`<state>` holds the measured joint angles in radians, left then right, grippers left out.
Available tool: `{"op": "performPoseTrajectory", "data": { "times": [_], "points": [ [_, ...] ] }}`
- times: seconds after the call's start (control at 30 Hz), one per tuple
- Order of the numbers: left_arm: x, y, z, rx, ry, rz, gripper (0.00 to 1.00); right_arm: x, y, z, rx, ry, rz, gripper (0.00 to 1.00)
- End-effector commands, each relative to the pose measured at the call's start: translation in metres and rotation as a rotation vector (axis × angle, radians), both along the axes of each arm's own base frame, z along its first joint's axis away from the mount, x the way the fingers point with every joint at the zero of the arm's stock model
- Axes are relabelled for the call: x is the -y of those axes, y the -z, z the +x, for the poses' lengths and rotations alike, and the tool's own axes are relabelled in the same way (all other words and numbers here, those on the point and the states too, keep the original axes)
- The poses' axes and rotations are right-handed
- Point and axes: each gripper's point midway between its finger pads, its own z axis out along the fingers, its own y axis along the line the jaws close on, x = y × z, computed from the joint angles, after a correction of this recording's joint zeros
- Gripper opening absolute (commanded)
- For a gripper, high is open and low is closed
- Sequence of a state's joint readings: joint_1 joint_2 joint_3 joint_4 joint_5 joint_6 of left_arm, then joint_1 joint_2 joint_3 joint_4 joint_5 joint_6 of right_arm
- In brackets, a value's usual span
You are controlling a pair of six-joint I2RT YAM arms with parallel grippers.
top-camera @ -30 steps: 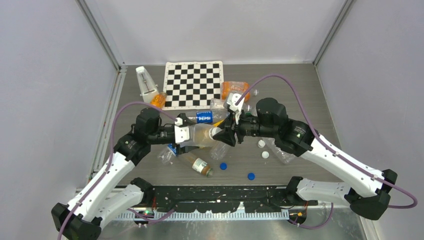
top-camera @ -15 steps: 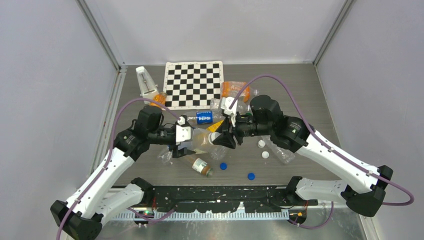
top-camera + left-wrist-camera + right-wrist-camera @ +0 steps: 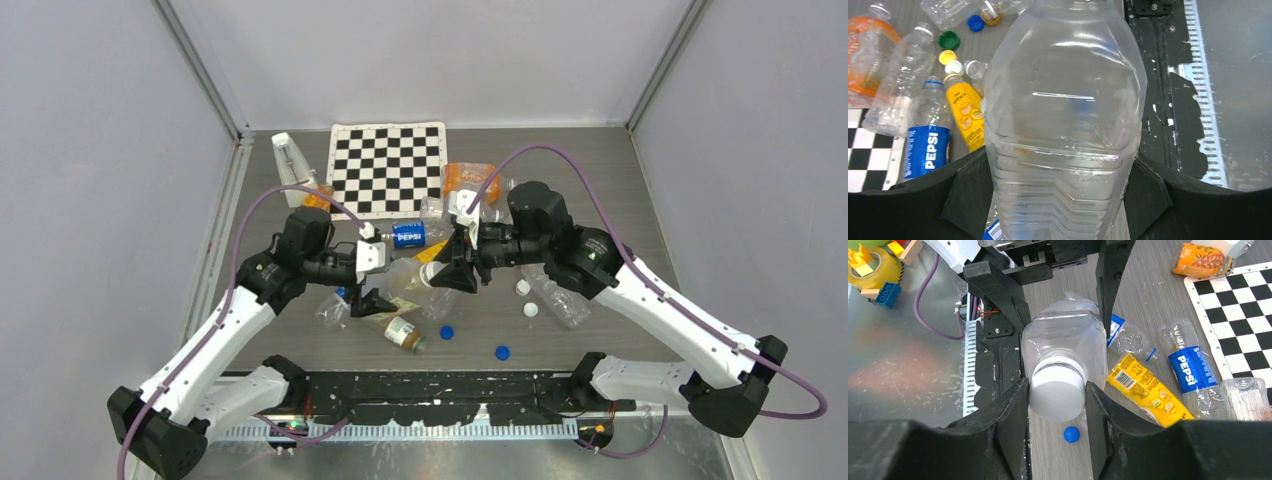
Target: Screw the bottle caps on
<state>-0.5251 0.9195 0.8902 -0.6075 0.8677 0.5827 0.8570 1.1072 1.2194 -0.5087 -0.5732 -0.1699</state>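
The white cap (image 3: 430,273) (image 3: 1057,396) sits on the held bottle's neck between my right gripper's fingers. Next, this gripper swings outward toward the checkerboard mat, turning, and releases it.
A clear plastic bottle (image 3: 405,278) is held tilted, cap end up, above the table between both arms. My left gripper (image 3: 372,277) is shut on its ribbed body (image 3: 1063,100), with a finger (image 3: 1143,192) on each side. My right gripper (image 3: 450,272) is shut on the white cap (image 3: 1057,396) that sits on the bottle's neck. The bottle's shoulder (image 3: 1064,335) shows behind the cap. Loose caps lie on the table: two blue (image 3: 446,332) (image 3: 502,352) and two white (image 3: 523,287) (image 3: 531,309). The left wrist view shows green (image 3: 949,40), yellow (image 3: 947,56) and blue (image 3: 975,22) caps.
A Pepsi bottle (image 3: 410,234), a yellow bottle (image 3: 1143,387), an orange bottle (image 3: 470,180) and a brown-liquid bottle (image 3: 400,330) lie around the held one. A clear bottle (image 3: 560,300) lies at the right. A checkerboard mat (image 3: 388,168) lies at the back. The black rail (image 3: 450,395) runs along the near edge.
My left wrist has rolled with the bottle in its grip, and its black finger now points down toward the table. My right gripper has stayed on the white cap.
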Motion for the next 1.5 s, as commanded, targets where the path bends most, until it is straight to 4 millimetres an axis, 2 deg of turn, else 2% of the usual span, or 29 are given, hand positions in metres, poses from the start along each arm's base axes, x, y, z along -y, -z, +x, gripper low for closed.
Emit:
{"op": "performPoseTrajectory", "data": {
  "times": [0.0,0.2,0.33,0.63,1.0,1.2,1.3,1.47],
  "points": [
    [0.016,-0.052,-0.005,0.085,0.109,-0.099,0.00,-0.003,0.005,-0.012,-0.012,-0.091,-0.029,0.00],
    [0.016,-0.053,-0.005,0.070,0.141,-0.066,0.00,-0.008,0.011,-0.013,0.006,-0.136,-0.037,0.00],
    [0.016,-0.055,-0.004,0.079,0.151,-0.056,0.00,-0.011,0.021,-0.020,0.061,-0.247,-0.029,0.01],
    [0.022,-0.061,0.001,0.158,0.146,-0.126,0.00,-0.014,0.034,-0.013,0.051,-0.276,-0.013,0.00],
    [0.028,-0.077,0.027,0.302,0.011,-0.267,0.00,-0.020,0.023,0.016,-0.102,-0.128,0.110,0.01],
    [0.028,-0.081,0.041,0.278,-0.074,-0.282,0.00,-0.020,0.030,0.031,-0.129,-0.040,0.075,0.01],
    [0.027,-0.087,0.048,0.282,-0.133,-0.328,0.00,-0.020,0.027,0.033,-0.137,-0.015,0.083,0.01],
    [0.027,-0.087,0.053,0.235,-0.188,-0.362,0.00,-0.017,0.021,0.052,-0.124,0.096,0.095,0.01]
  ]
}}
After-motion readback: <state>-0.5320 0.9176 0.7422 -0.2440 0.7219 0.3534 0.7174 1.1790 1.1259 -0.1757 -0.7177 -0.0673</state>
